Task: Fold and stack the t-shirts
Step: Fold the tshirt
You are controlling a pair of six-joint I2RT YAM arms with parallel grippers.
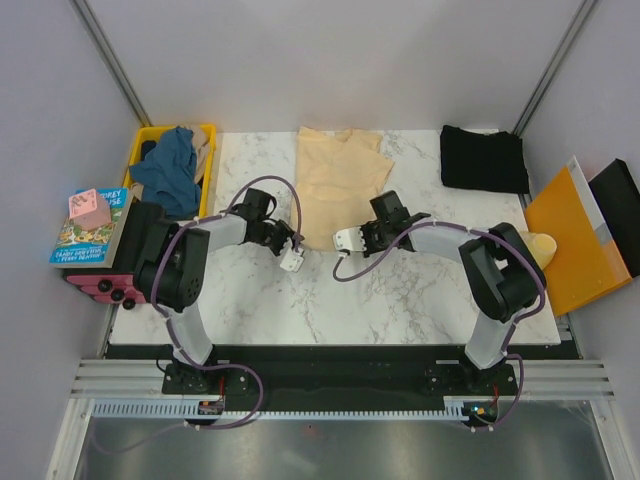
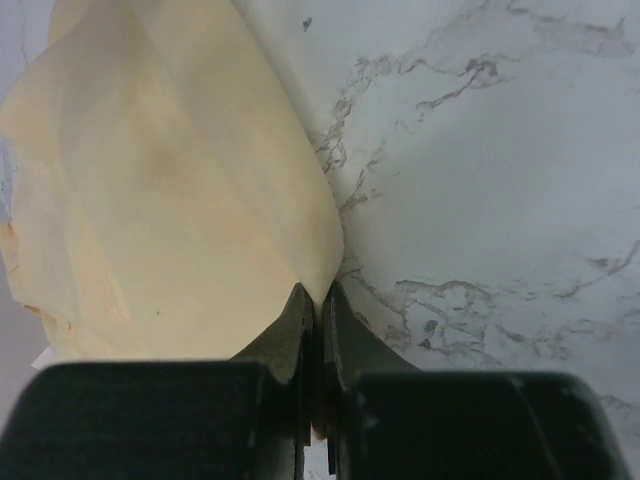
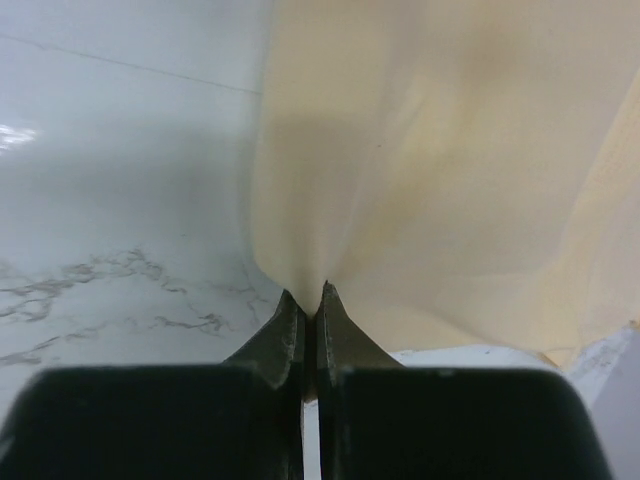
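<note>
The cream-yellow t-shirt is spread at full length, so my left gripper needs to move outward over the shirt next and release the hem corner onto its far end.
The cream-yellow t-shirt lies flat at the table's back middle, its hem toward me. My left gripper is shut on the hem's left corner, seen in the left wrist view with the cloth lifting from the jaws. My right gripper is shut on the hem's right corner, seen in the right wrist view with the cloth rising ahead. The black t-shirt lies folded at the back right. The teal-blue t-shirt is bunched in the yellow crate.
The yellow crate stands at the back left. Books with a pink object lie left of the table. The orange flat folder lies at the right edge. The marble table stretches in front of the grippers.
</note>
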